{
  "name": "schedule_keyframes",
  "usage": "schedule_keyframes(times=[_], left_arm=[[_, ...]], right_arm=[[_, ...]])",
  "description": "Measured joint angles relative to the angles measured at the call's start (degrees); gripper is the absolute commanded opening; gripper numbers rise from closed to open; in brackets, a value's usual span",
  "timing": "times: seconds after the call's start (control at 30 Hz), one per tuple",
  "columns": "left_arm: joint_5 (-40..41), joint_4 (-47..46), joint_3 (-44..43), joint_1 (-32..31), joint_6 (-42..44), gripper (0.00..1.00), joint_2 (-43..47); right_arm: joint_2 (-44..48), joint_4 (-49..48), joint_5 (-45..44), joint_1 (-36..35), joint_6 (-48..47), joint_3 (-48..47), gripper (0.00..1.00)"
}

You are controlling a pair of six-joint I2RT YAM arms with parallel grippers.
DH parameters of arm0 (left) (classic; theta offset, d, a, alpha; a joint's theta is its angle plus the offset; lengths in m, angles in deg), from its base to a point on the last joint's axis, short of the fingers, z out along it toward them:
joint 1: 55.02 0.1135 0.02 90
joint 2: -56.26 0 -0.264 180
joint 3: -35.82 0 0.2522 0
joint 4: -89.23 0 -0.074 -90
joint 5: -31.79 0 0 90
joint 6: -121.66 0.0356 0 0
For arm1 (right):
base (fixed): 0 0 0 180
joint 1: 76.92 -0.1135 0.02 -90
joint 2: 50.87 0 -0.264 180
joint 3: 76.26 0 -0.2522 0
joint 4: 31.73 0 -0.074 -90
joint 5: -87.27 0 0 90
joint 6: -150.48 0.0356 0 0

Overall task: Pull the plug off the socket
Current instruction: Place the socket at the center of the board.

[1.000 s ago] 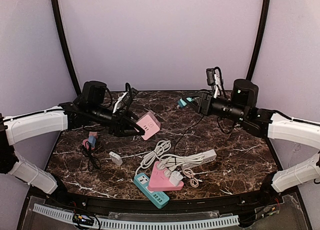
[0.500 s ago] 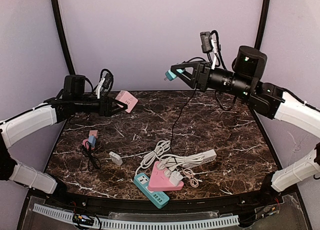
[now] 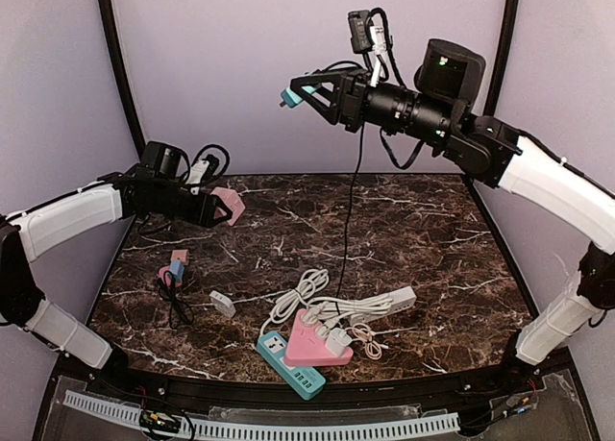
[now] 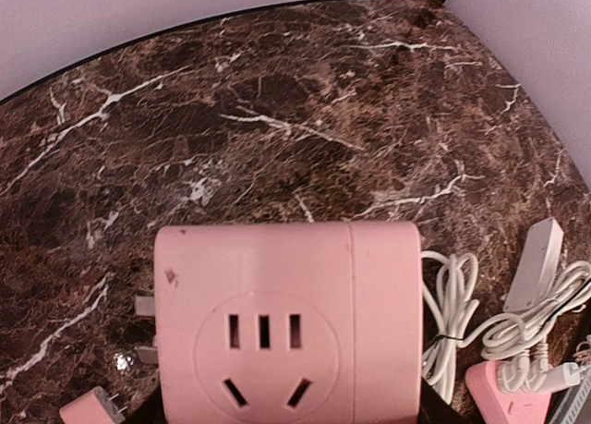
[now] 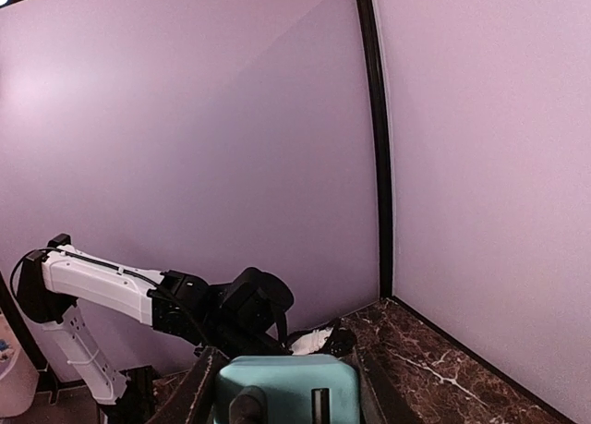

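Note:
My left gripper moves down to the bare tabletop (image 3: 209, 251) beside the pink-blue plug next and lets go of the pink cube, since the teal plug (image 3: 291, 96) is already off the socket.
My left gripper (image 3: 227, 207) is shut on the pink cube socket (image 3: 231, 203) and holds it above the table's left rear. In the left wrist view the socket (image 4: 286, 318) fills the lower frame, its slotted face empty. High at the back, well apart from the socket, my right gripper (image 3: 300, 90) is shut on the teal plug (image 3: 291, 96). A black cable (image 3: 350, 206) hangs from the plug down to the table. The right wrist view shows the plug (image 5: 286, 387) between the two dark fingers (image 5: 199, 387), with the left arm (image 5: 102, 285) beyond.
Near the front middle lie a teal power strip (image 3: 288, 362), a pink triangular socket (image 3: 315, 343), a white power strip (image 3: 384, 302) and coiled white cables (image 3: 298, 297). A small white adapter (image 3: 222, 304) and a pink-blue plug (image 3: 175, 266) with a black cord lie at the left.
The right arm has risen and swung left, carrying the teal plug high. The left arm has drawn the pink socket back to the left. The two are now further apart.

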Motion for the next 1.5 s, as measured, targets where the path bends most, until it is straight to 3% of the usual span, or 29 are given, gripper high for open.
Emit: schedule_keyframes(times=[0.23, 0.7, 0.9, 0.97, 1.03, 1.23, 1.5], left_arm=[[8.57, 6.99, -2.6, 1.95, 4.0, 0.01, -7.23], [13.33, 13.92, -6.25, 4.98, 6.01, 0.03, -20.24], [14.29, 14.95, -7.85, 4.98, 6.32, 0.26, -23.26], [14.58, 15.23, -8.13, 4.98, 6.49, 0.39, -23.78], [14.78, 15.3, -8.5, 4.98, 6.64, 0.61, -24.04], [15.15, 15.91, -8.76, 4.98, 7.34, 0.96, -24.39], [13.92, 15.89, -9.29, 4.98, 6.97, 0.99, -23.78]], right_arm=[[-1.55, 0.72, -1.68, -0.09, -1.49, -1.97, 0.0], [-1.38, 0.31, -7.58, -0.11, -6.1, -5.09, 0.0], [-1.22, 0.28, -7.54, -0.11, -6.01, -5.18, 0.0], [-1.22, 0.22, -7.34, -0.11, -5.88, -5.05, 0.0], [-1.22, 0.2, -7.17, -0.11, -5.7, -4.76, 0.0], [-1.22, 0.15, -6.88, -0.11, -5.27, -4.2, 0.0], [-1.9, -1.53, -7.19, -0.11, -4.66, -3.89, 0.0]])
